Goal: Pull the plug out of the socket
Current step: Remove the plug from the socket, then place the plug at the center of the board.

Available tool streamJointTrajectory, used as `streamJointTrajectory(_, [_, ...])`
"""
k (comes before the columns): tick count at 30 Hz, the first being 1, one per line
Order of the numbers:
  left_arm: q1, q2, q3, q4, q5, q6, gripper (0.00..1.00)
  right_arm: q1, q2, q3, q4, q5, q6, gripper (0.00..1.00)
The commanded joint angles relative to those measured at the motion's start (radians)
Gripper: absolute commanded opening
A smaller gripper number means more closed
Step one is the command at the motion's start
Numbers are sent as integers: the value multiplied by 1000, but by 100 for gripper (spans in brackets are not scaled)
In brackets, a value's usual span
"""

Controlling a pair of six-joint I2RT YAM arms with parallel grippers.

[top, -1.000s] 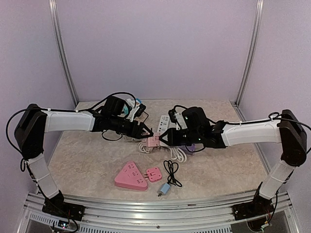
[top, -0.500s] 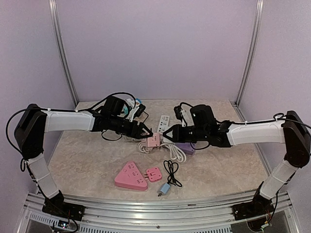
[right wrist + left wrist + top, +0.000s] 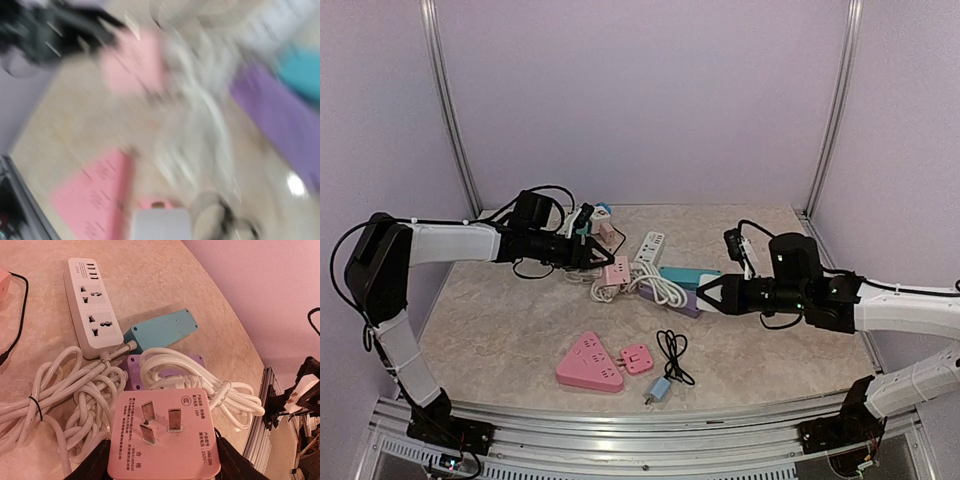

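Note:
My right gripper will next move back and down and release the white block on the bare tabletop (image 3: pixel 706 361) beside the black cable.
A pink socket adapter (image 3: pixel 165 430), its three-pronged back facing the left wrist camera, sits between the black fingers (image 3: pixel 95 465) of my left gripper (image 3: pixel 162 452), which is shut on it. From above, the adapter (image 3: pixel 616 270) is just right of the left gripper (image 3: pixel 595 258), over the white cable coil (image 3: pixel 660 290). My right gripper (image 3: pixel 703 292) is shut and stands well to the right, apart from the adapter. The right wrist view is heavily blurred. A white block that looks like the plug (image 3: pixel 160 225) sits at its jaws, with a metal prong sticking out of it.
A white power strip (image 3: pixel 92 315), a teal one (image 3: pixel 160 330) and a purple one (image 3: pixel 165 367) lie among the cable. Nearer the front are a pink triangular strip (image 3: pixel 588 362), a small pink adapter (image 3: pixel 637 357) and a black cable (image 3: pixel 670 358) with a blue plug.
The grippers met at the pink adapter a second ago and have now drawn apart. The left went back-left with the adapter, and the right went right and up.

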State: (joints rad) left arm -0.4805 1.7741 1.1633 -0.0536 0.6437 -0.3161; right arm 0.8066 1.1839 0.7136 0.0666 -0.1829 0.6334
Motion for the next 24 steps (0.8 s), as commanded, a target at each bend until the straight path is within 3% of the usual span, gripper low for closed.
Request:
streamJointTrajectory(1, [38,-73,-12,147,58,-50,34,3,-36,-149,-9,15,118,0])
streamJointTrajectory(8, [43,-75,-16,159,73,-60,34,25,77,-194,74,-17,154,0])
streamJointTrajectory(21, [43,-84,-13,149,65,-51,34,36,281,-141,116,-70,143,11])
streamJointTrajectory(24, [43,-85,-13,149,66,-52,34,36,298,-147,108,-66,153,18])
